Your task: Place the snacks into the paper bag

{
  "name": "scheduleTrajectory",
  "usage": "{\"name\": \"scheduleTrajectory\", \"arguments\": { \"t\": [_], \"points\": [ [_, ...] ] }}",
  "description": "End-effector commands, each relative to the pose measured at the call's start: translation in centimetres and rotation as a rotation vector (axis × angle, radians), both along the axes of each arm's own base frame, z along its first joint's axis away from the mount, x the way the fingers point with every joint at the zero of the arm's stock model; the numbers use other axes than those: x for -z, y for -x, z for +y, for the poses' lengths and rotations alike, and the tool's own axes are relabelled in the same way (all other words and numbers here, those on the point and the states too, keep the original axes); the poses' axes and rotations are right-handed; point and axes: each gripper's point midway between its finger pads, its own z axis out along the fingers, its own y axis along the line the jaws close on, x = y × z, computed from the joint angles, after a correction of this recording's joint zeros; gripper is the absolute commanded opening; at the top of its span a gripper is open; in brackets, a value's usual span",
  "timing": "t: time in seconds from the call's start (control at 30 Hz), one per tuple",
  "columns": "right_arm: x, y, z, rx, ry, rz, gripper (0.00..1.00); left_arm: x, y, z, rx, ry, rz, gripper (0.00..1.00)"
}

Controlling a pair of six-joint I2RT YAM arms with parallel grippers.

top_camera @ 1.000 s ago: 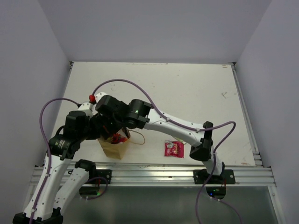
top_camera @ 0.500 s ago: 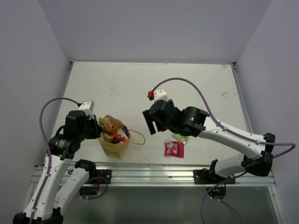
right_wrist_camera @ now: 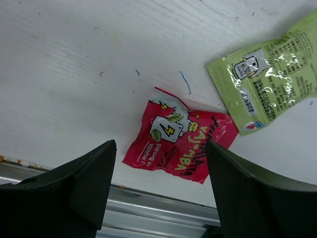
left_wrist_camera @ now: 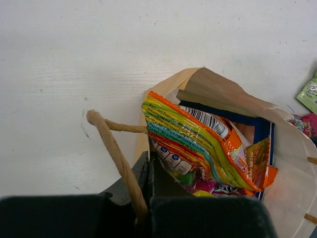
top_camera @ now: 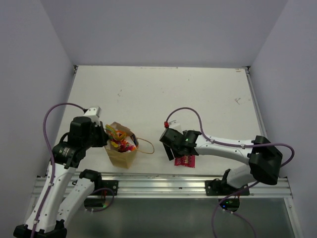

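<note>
Next, my right gripper will move down and shut its fingers over the white-printed far corner of the pink packet, since they stand open on either side of it.
The tan paper bag point(top_camera: 120, 156) stands upright at the near left. My left gripper point(top_camera: 102, 140) is shut on its rim point(left_wrist_camera: 148, 171), beside a string handle point(left_wrist_camera: 116, 153). The red-orange candy bag point(left_wrist_camera: 198, 144) sticks out of the bag's mouth, with the dark blue crisp bag point(left_wrist_camera: 233, 115) behind it. The pink packet point(right_wrist_camera: 178, 144) lies flat near the table's front edge. My right gripper point(right_wrist_camera: 159, 148) is open just above it, one finger on each side, not touching. The pale green packet point(right_wrist_camera: 267, 74) lies beside the pink packet, hidden under the gripper in the top view.
An aluminium rail point(top_camera: 163, 181) runs along the near table edge, close below the pink packet point(top_camera: 184, 160). The bag's second handle point(top_camera: 146, 146) loops out towards the right gripper point(top_camera: 179, 147). White walls enclose the table on three sides.
My right arm has left the bag's mouth, swung right and come down over the pink packet. The candy bag stays in the paper bag. The left arm has held still.
</note>
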Motion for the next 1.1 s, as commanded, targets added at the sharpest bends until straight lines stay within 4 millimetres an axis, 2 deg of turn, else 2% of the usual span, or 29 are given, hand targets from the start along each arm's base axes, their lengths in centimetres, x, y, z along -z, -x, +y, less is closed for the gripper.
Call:
{"name": "scheduleTrajectory", "arguments": {
  "t": [0.0, 0.13, 0.37, 0.47, 0.5, 0.53, 0.6, 0.63, 0.67, 0.73, 0.77, 0.87, 0.9, 0.97, 1.0, 1.07],
  "points": [
    [1.8, -0.3, 1.8, 0.034, -0.071, 0.020, 0.77, -0.9, -0.8, -0.6, 0.037, 0.009, -0.052, 0.00],
    [3.2, -0.9, 1.6, 0.047, -0.060, 0.040, 0.75, -1.1, -0.8, -0.6, 0.038, 0.008, -0.056, 0.00],
    [5.1, -0.2, 0.0, 0.093, -0.022, 0.103, 0.72, -1.3, -0.7, -0.5, 0.033, 0.003, -0.062, 0.00],
    [5.5, 0.2, -0.7, 0.110, -0.012, 0.125, 0.65, -1.3, -0.7, -0.5, 0.033, 0.003, -0.061, 0.00],
    [5.8, 0.5, -1.1, 0.115, -0.001, 0.135, 0.60, -1.3, -0.7, -0.5, 0.033, 0.003, -0.063, 0.00],
    [5.9, 0.6, -1.2, 0.119, 0.001, 0.141, 0.47, -1.3, -0.7, -0.5, 0.033, 0.003, -0.063, 0.00],
    [5.8, 0.6, -1.2, 0.116, -0.002, 0.142, 0.32, -1.3, -0.7, -0.5, 0.033, 0.003, -0.063, 0.00],
    [5.6, 0.6, -1.3, 0.116, 0.000, 0.139, 0.11, -1.3, -0.7, -0.5, 0.033, 0.003, -0.063, 0.00],
    [5.4, 0.5, -1.3, 0.113, -0.001, 0.134, 0.01, -1.3, -0.7, -0.5, 0.033, 0.003, -0.063, 0.00],
    [4.4, 0.0, -1.2, 0.105, -0.003, 0.109, 0.00, -1.3, -0.7, -0.5, 0.035, 0.004, -0.063, 0.00],
    [3.9, -0.2, -1.1, 0.097, -0.002, 0.098, 0.00, -1.3, -0.7, -0.5, 0.035, 0.005, -0.064, 0.00],
    [0.3, -1.4, 0.3, 0.066, -0.031, 0.052, 0.00, -1.3, -0.7, -0.5, 0.036, 0.005, -0.067, 0.00],
    [-2.8, -2.2, 1.6, 0.055, -0.078, 0.011, 0.00, -1.3, -0.7, -0.5, 0.034, 0.006, -0.069, 0.00],
    [-6.7, -3.4, 2.9, 0.033, -0.128, -0.059, 0.00, -1.3, -0.7, -0.5, 0.033, 0.005, -0.069, 0.00],
    [-10.8, -4.4, 4.7, 0.019, -0.205, -0.115, 0.00, -1.3, -0.7, -0.4, 0.032, 0.004, -0.071, 0.00],
    [-14.9, -5.4, 6.5, -0.014, -0.286, -0.182, 0.00, -1.3, -0.7, -0.5, 0.033, 0.005, -0.070, 0.00]
  ]
}}
